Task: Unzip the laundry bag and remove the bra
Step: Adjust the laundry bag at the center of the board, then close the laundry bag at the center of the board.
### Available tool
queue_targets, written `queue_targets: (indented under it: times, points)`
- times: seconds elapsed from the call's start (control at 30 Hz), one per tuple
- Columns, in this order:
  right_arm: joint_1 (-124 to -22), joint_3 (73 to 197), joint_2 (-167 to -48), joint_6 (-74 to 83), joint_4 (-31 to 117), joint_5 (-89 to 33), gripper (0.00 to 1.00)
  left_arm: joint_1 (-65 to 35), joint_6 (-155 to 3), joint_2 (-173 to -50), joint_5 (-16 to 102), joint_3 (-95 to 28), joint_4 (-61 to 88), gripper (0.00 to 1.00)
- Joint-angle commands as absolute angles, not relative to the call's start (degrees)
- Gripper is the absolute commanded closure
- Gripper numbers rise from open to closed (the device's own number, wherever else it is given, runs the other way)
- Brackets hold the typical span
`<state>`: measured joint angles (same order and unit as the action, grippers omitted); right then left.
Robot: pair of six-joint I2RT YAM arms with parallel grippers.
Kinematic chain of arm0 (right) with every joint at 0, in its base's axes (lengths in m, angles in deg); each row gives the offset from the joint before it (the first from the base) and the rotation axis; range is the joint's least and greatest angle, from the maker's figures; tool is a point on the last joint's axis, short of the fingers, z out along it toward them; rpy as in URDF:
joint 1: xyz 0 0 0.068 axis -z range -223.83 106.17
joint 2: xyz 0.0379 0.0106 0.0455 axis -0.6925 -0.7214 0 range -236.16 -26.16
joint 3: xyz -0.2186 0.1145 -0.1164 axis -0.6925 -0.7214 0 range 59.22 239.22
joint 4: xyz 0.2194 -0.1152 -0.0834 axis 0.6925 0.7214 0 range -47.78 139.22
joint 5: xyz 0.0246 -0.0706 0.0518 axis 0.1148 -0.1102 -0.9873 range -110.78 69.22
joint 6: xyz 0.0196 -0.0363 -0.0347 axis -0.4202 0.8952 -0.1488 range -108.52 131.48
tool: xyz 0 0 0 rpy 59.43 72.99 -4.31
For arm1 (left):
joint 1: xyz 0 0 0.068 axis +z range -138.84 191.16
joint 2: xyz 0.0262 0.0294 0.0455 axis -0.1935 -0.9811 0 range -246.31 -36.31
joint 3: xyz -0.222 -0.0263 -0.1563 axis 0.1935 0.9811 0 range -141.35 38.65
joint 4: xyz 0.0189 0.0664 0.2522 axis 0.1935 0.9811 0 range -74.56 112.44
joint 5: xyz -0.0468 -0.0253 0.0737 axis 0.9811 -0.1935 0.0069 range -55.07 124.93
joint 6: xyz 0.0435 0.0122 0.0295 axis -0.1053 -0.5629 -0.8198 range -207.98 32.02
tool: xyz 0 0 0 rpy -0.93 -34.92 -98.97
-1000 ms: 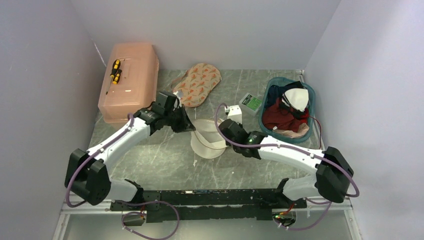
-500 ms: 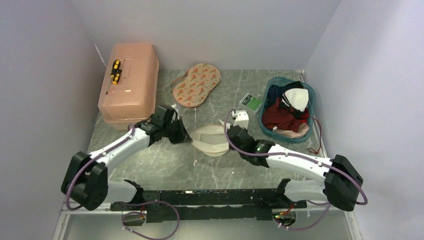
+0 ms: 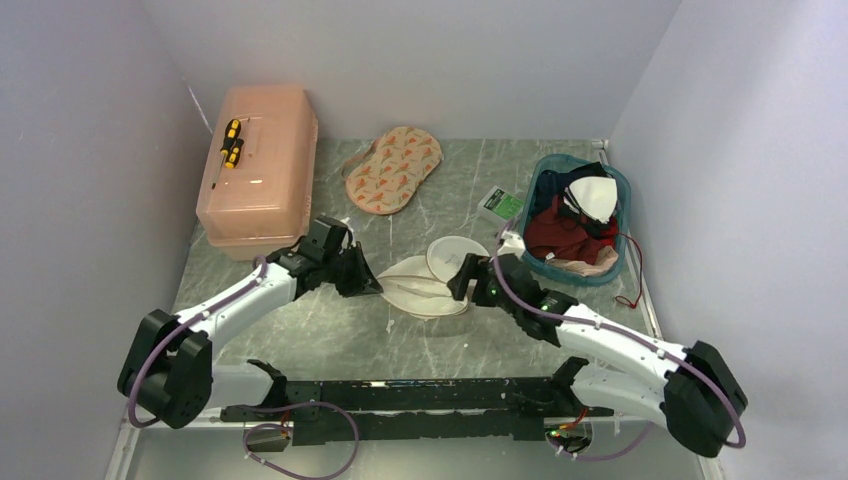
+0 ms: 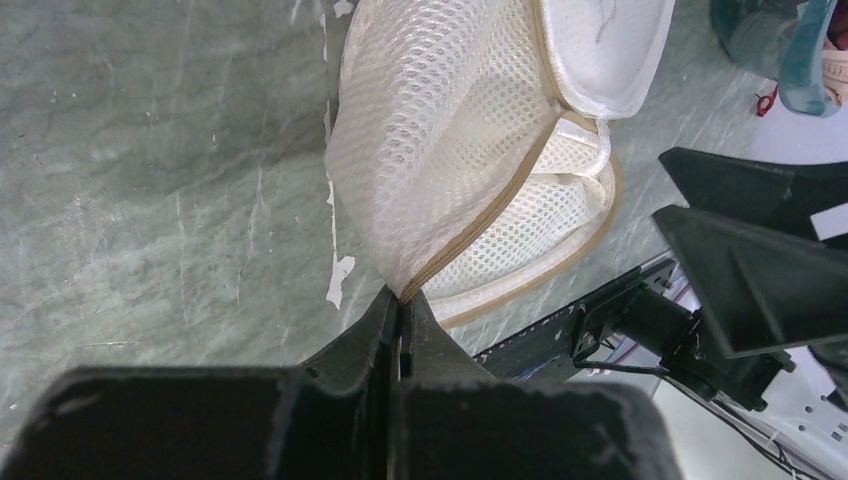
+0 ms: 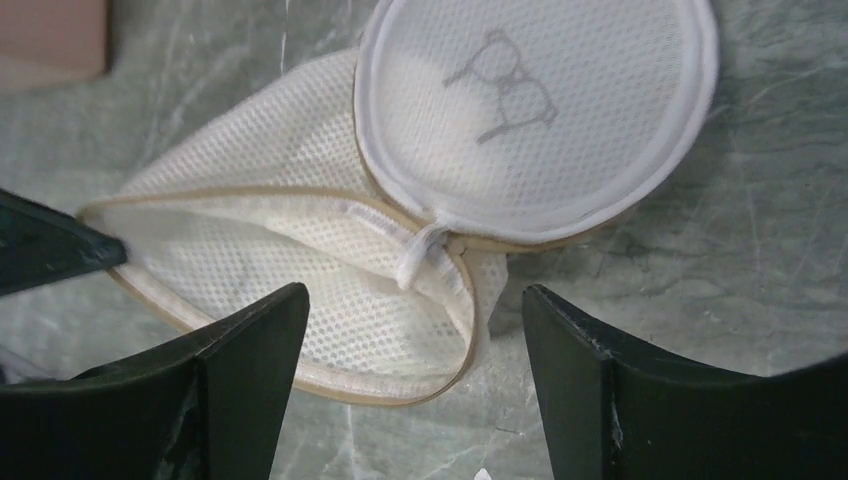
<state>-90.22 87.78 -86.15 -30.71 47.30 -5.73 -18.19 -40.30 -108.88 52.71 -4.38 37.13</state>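
My right gripper moves toward the teal basket next, tilts and lowers onto the lid's basket-side rim, since that rim lies clear of the bag.
The laundry bag lies collapsed on the table's middle, white mesh with a cream rim. Its round lid with the bra icon is folded open toward the right. My left gripper is shut on the cream rim at the bag's left end. Just right of the bag, my right gripper stands open with nothing held. Its fingertips flank the white zipper tab without touching it. Only mesh shows inside the bag. The bra is in the teal basket at right.
A pink box with two yellow-black screwdrivers sits back left. A beige piece with orange marks lies behind the bag. At right, the teal basket holds several cloths. Beside it lies a small green packet.
My right gripper has opened, let go of the bag and pulled back to the right. The bag, held up before, now lies flattened on the table with its lid folded open.
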Motion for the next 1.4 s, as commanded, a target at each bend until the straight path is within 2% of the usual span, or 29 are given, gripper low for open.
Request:
queue_targets:
  times: [0.0, 0.3, 0.43, 0.7, 0.87, 0.97, 1.17, 1.27, 1.37]
  points:
    - [-82.1, 85.1, -81.7, -36.4, 40.2, -19.8, 0.15, -18.4, -40.9, -107.7, 53.7, -6.3, 36.5, 0.97]
    - [-68.5, 78.1, -84.2, -46.5, 34.4, -30.7, 0.12, -18.4, -42.0, -107.2, 52.9, -6.8, 39.1, 0.97]
    - [-66.0, 75.8, -88.4, -49.9, 28.5, -30.8, 0.12, -18.4, -41.9, -106.2, 53.0, -6.0, 39.5, 0.97]
    - [-64.4, 77.0, -104.2, -52.6, 13.8, -31.6, 0.14, -18.4, -41.1, -105.7, 54.0, -4.4, 38.7, 0.97]
    - [-63.3, 78.3, -113.6, -54.8, 5.2, -34.0, 0.2, -18.4, -41.4, -106.2, 54.1, -4.5, 39.0, 0.97]
    - [-63.2, 78.1, -116.5, -54.5, 0.8, -33.6, 0.31, -18.4, -41.7, -106.5, 54.0, -4.6, 39.3, 0.97]
    - [-62.8, 79.5, -116.7, -47.0, -1.7, -33.0, 0.66, -18.4, -41.8, -107.7, 54.2, -4.4, 39.0, 0.97]
    - [-62.5, 79.7, -114.9, -43.5, -2.1, -32.9, 0.79, -18.4, -41.8, -108.3, 54.2, -4.7, 38.9, 0.97]
    - [-62.8, 80.5, -109.4, -37.7, 1.7, -31.9, 0.96, -18.3, -41.8, -108.7, 54.0, -5.2, 39.0, 0.97]
